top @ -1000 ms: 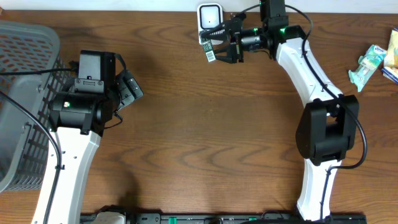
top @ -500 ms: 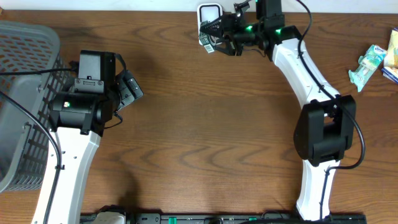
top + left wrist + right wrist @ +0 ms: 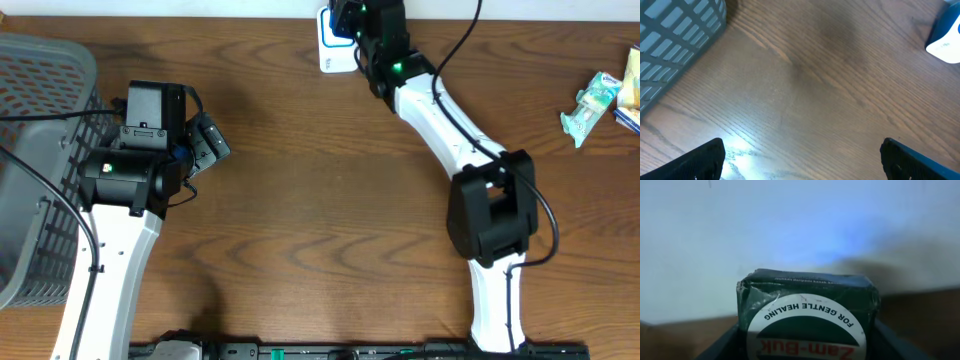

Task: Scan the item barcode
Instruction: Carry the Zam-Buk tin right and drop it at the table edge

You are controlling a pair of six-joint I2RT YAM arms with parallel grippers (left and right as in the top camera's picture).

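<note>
The right gripper swings to the right in the overhead view next, off the white barcode scanner toward the snack packets (image 3: 607, 99), since other items lie gathered there.
My right gripper (image 3: 807, 347) is shut on the item, a dark green box (image 3: 807, 312) with a round white "Zam-Buk" label, which fills the space between the two fingers. In the overhead view the right gripper (image 3: 352, 18) sits at the table's far edge, directly over the white barcode scanner (image 3: 329, 56), and hides the box. No barcode shows in any view. My left gripper (image 3: 207, 146) hangs open over bare wood beside the basket; its black fingers (image 3: 702, 161) stand far apart with nothing between them.
A grey mesh basket (image 3: 40, 150) fills the left edge of the table and shows again as the basket (image 3: 675, 35) in the left wrist view. Several snack packets (image 3: 600, 100) lie at the far right. A white and blue object (image 3: 945, 35) sits ahead of the left gripper.
My right arm has swung left and toward the back edge with the box, from beside the scanner to right over it. The left arm has not moved.
</note>
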